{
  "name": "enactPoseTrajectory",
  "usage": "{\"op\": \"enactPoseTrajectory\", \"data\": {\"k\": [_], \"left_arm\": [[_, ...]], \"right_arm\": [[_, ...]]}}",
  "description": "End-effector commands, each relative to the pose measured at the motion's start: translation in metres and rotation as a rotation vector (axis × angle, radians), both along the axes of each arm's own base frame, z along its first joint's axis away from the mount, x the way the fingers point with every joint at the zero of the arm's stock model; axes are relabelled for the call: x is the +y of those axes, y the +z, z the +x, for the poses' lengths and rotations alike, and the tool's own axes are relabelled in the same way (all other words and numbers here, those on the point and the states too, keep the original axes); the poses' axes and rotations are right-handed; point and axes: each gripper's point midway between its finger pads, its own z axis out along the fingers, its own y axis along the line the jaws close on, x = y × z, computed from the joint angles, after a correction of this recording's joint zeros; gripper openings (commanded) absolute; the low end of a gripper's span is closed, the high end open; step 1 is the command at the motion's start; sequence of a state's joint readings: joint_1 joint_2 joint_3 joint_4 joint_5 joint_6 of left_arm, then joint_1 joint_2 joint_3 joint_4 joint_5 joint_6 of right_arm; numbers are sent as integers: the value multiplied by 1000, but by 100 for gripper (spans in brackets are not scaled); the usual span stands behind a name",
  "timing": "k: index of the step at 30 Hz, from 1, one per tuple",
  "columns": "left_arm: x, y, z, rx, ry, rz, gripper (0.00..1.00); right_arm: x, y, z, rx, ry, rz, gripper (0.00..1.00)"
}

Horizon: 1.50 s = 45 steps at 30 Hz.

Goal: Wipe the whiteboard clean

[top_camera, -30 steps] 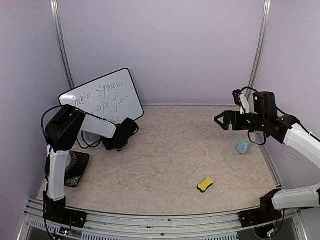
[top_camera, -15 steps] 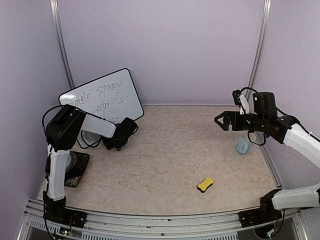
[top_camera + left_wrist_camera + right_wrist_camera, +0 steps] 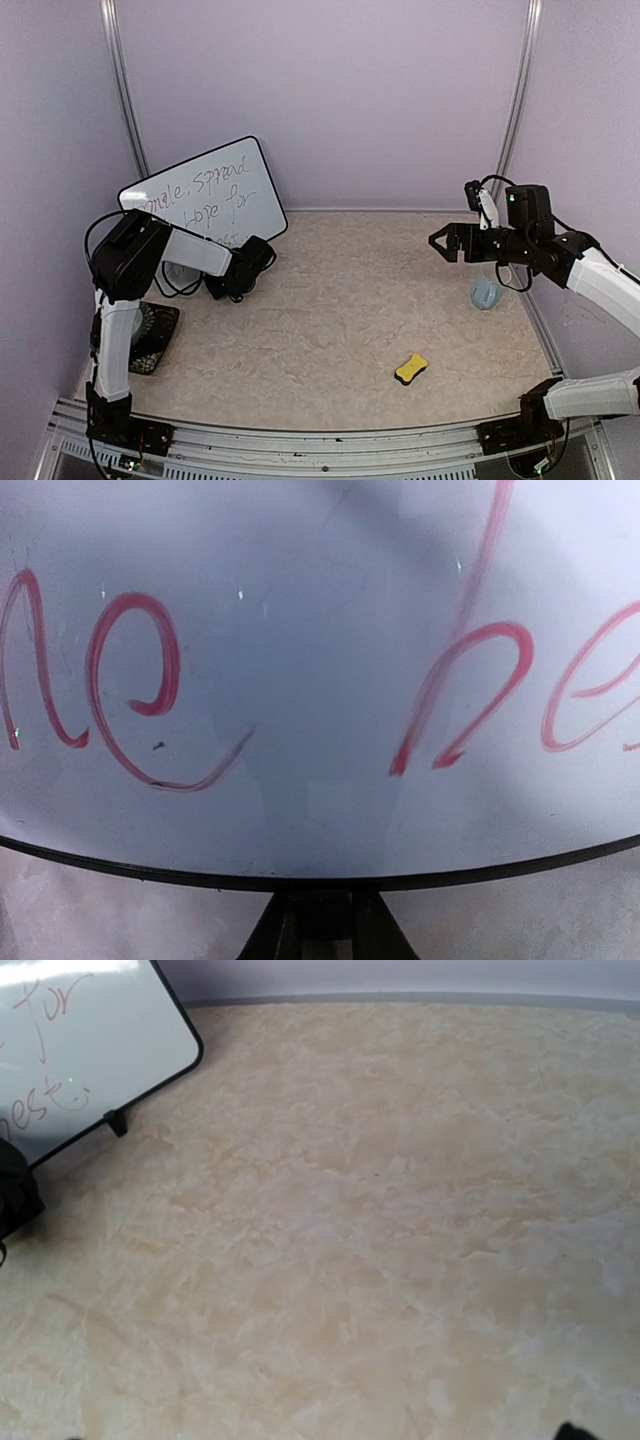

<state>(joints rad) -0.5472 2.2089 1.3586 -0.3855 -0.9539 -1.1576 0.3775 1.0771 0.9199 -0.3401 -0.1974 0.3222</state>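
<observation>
The whiteboard [image 3: 215,195] is far from my right gripper, so my left gripper should pull it back toward the table's bare middle and release it.
The whiteboard [image 3: 215,195] stands tilted at the back left, white with a thin black frame and handwriting on it. It fills the left wrist view [image 3: 320,630], where the writing is red. Its corner and a small foot show in the right wrist view [image 3: 90,1050]. My left gripper [image 3: 242,256] is at the board's lower edge, and its dark fingers [image 3: 322,925] close on the frame. My right gripper [image 3: 437,241] hangs open and empty in the air at the right, far from the board. Only one fingertip [image 3: 572,1430] shows in the right wrist view.
A small yellow sponge eraser [image 3: 411,368] lies on the beige marbled table [image 3: 340,300] at the front, right of centre. A small pale blue container [image 3: 486,292] stands by the right wall. The left arm's black base plate [image 3: 150,340] sits at the left.
</observation>
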Motion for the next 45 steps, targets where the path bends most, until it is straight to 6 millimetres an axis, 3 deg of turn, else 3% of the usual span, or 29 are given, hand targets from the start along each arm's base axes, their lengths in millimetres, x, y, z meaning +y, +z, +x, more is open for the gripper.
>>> {"op": "enactPoseTrajectory", "data": {"k": [1, 11, 22, 28, 33, 36, 41, 45], "left_arm": [[-12, -4, -10, 10, -51, -14, 16], [-69, -2, -44, 9, -183, -3, 8], [-121, -15, -97, 43, -299, -21, 9], [-149, -13, -121, 46, -386, -16, 9], [-160, -11, -139, 53, -445, 7, 11], [-159, -15, -144, 77, -452, 9, 19], [-165, -4, -153, 70, -484, -2, 47], [-175, 13, -166, 42, -519, -6, 63]], "right_arm": [[0, 4, -6, -18, 9, -12, 100], [-3, -6, -16, 8, 14, -16, 100], [-9, -43, -48, 155, 6, -28, 100], [6, -69, -75, 257, 84, -117, 100], [20, -72, -84, 260, 183, -219, 100], [36, -67, -86, 262, 278, -248, 100], [53, -45, -73, 208, 323, -346, 100], [46, -36, -58, 169, 327, -536, 100]]}}
